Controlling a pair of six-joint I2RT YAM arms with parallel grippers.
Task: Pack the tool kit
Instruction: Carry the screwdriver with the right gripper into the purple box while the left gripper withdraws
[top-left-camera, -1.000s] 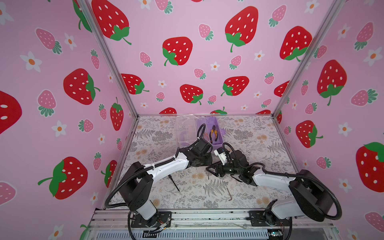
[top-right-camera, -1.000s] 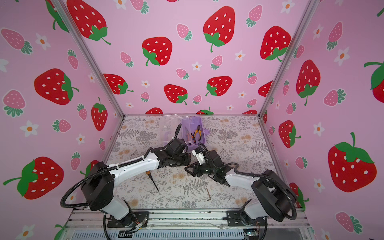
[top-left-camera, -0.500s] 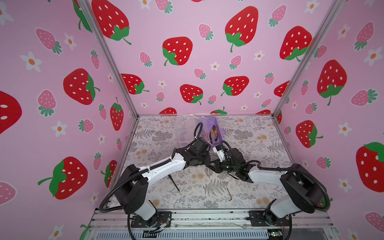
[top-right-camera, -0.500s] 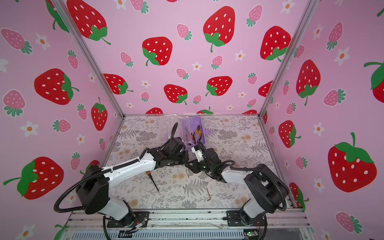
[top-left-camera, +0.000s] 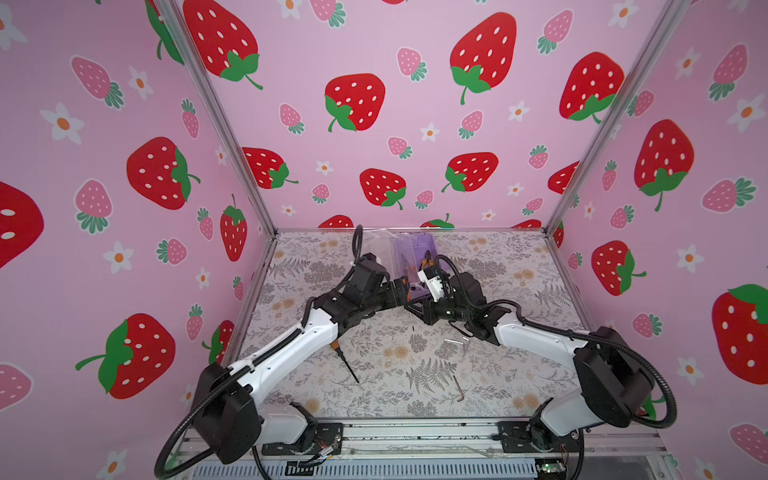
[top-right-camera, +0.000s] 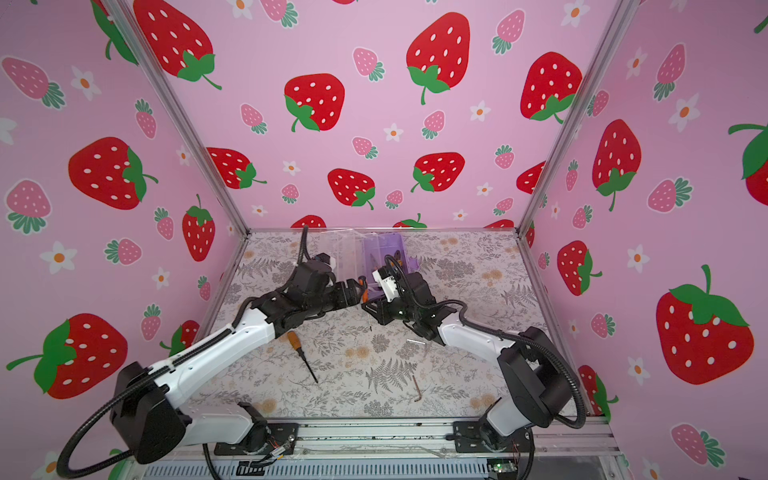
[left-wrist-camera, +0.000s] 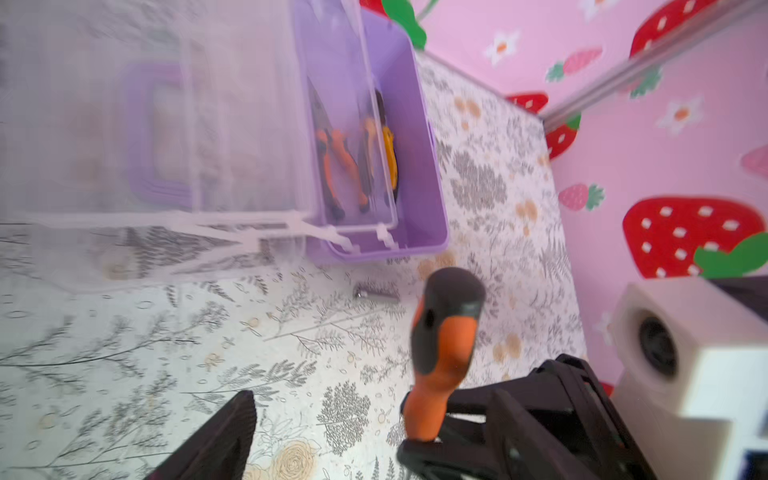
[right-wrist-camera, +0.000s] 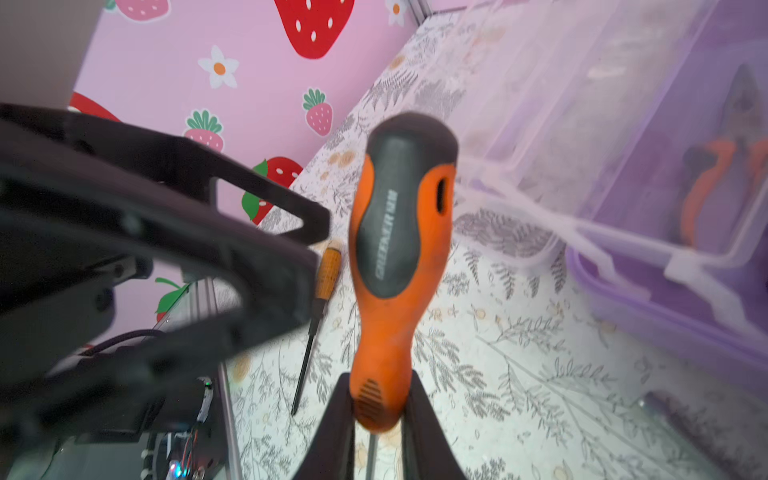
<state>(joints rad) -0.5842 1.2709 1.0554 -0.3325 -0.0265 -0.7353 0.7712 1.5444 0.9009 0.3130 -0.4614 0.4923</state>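
The box's edge (top-left-camera: 400, 249) (right-wrist-camera: 640, 136) beside the clear lid lies outward of my gripper, so next my right gripper should carry the screwdriver outward to that edge of the box and release it.
The lilac box (top-left-camera: 420, 245) (left-wrist-camera: 419, 174) stands at the back with its clear lid (left-wrist-camera: 208, 124) swung open to one side. Orange-handled pliers (left-wrist-camera: 332, 153) lie inside it. An orange-and-black screwdriver (right-wrist-camera: 399, 232) (left-wrist-camera: 444, 340) hangs handle-up in front of the box, shaft pointing down. My right gripper (right-wrist-camera: 377, 384) (top-left-camera: 415, 308) is shut on the handle's narrow end. My left gripper (top-left-camera: 401, 287) is open right beside it, its fingers (left-wrist-camera: 224, 436) standing wide of the handle. A second screwdriver (top-left-camera: 347, 365) (top-right-camera: 302, 356) lies on the mat under the left arm.
A bent hex key (top-left-camera: 458, 388) (top-right-camera: 417, 390) lies near the front edge. Small silver pieces (top-left-camera: 455, 341) (top-right-camera: 415, 342) lie beside the right arm, and one (left-wrist-camera: 374, 294) just in front of the box. A yellow-handled tool (left-wrist-camera: 389, 145) also sits in the box.
The right gripper moved in to the left one and shut on the screwdriver handle. The left gripper then opened and let the handle go.
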